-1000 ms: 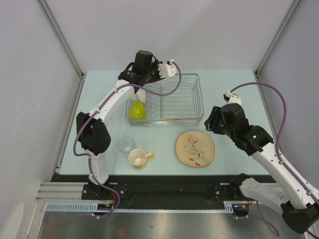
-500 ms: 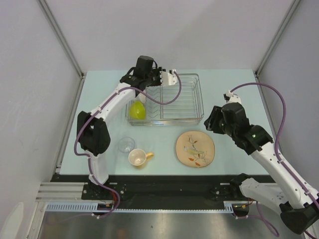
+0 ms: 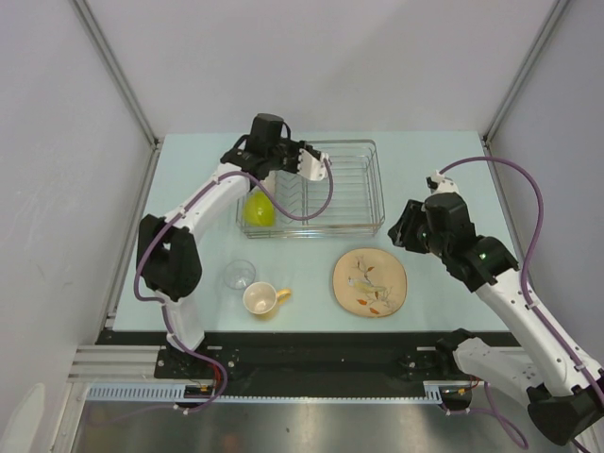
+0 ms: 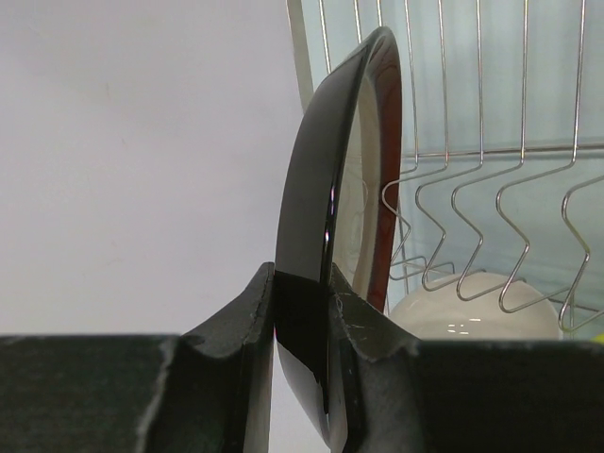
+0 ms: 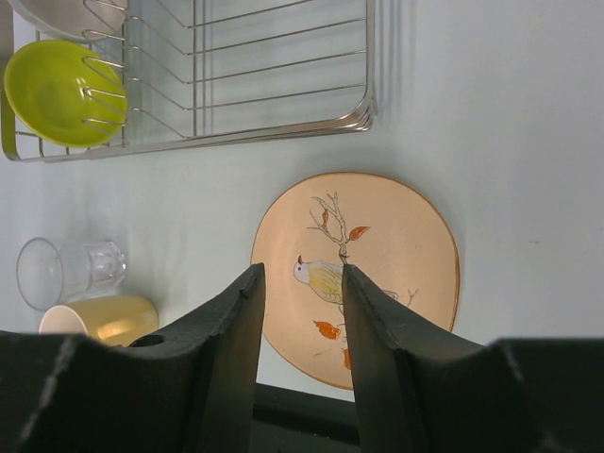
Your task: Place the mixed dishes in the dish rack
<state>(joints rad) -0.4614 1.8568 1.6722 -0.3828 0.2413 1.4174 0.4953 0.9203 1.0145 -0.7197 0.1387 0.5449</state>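
Note:
The upright plate in my left gripper goes outward and down into the slot behind the rack's outermost bent wire (image 4: 387, 203) next, and the plate's rim is released there.
My left gripper (image 4: 302, 293) is shut on the rim of the dark-red-rimmed beige plate (image 4: 363, 189) and holds it on edge over the left back part of the dish rack (image 3: 378, 184). In the top view the gripper (image 3: 276, 156) hides most of the plate. The white bowl (image 4: 472, 307) lies in the rack below it, and the lime-green bowl (image 3: 260, 209) sits at the rack's front left. My right gripper (image 5: 300, 276) is open and empty above the cream floral plate (image 5: 396, 241), which lies flat on the table (image 3: 369, 281).
The small clear glass (image 3: 239, 275) and the tan-yellow mug (image 3: 261, 298) stand on the table in front of the rack's left end. They also show in the right wrist view as the glass (image 5: 66, 269) and the mug (image 5: 104, 319). Grey walls close in three sides.
My left gripper has turned and shifted slightly left over the rack's left end with the plate in it. The right arm has barely moved.

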